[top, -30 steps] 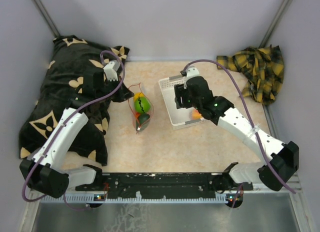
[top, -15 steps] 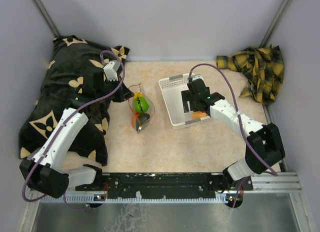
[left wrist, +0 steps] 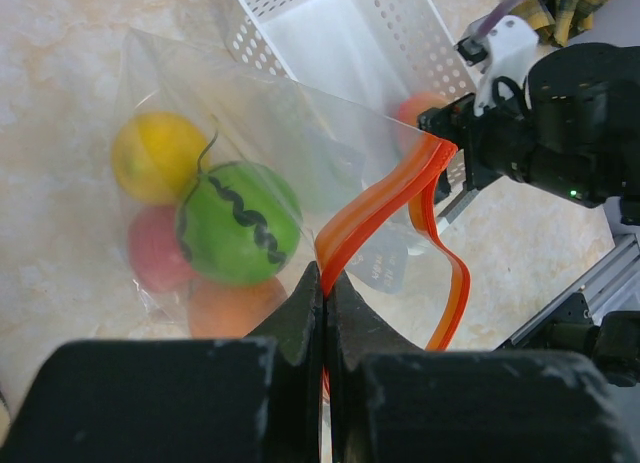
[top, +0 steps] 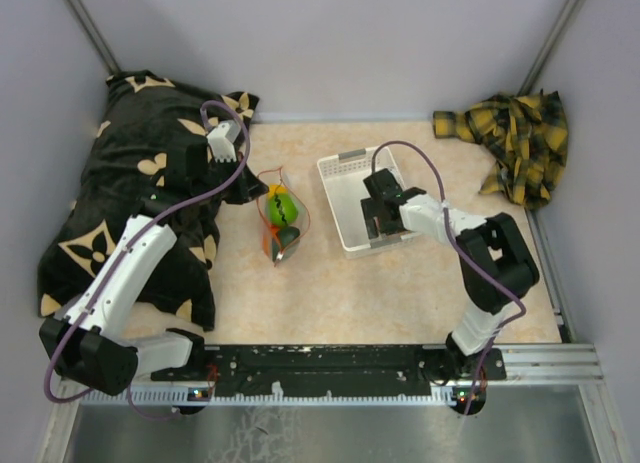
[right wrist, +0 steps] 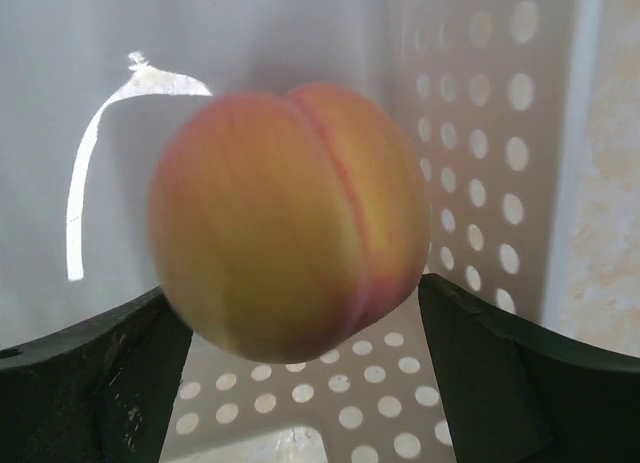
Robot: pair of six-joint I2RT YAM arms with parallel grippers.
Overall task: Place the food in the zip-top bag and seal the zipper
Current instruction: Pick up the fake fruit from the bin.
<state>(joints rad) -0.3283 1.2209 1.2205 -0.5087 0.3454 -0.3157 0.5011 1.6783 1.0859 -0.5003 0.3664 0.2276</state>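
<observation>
My right gripper stays low in the basket and closes on the peach's opposite sides next, because the peach (right wrist: 290,218) already sits between the open fingers.
The clear zip-top bag (top: 283,215) lies mid-table with its mouth open. In it are a lemon (left wrist: 152,155), a toy watermelon (left wrist: 240,221), an apple (left wrist: 148,255), an orange (left wrist: 232,308) and a dark avocado (top: 289,238). My left gripper (left wrist: 325,283) is shut on the red-orange zipper (left wrist: 385,198) and holds that edge up; it also shows in the top view (top: 252,186). My right gripper (right wrist: 300,293) is open inside the white basket (top: 338,173), one finger on each side of the pink-orange peach (right wrist: 290,218). In the top view the right gripper (top: 378,219) hides the peach.
A black patterned cushion (top: 130,183) lies along the left side under my left arm. A yellow plaid cloth (top: 515,143) lies at the back right. The basket's perforated walls (right wrist: 480,133) stand close around my right fingers. Grey walls enclose the table.
My right arm has folded in, its elbow swinging left, and its gripper has drawn back toward the basket's near end, over the peach. The left arm and bag have not moved.
</observation>
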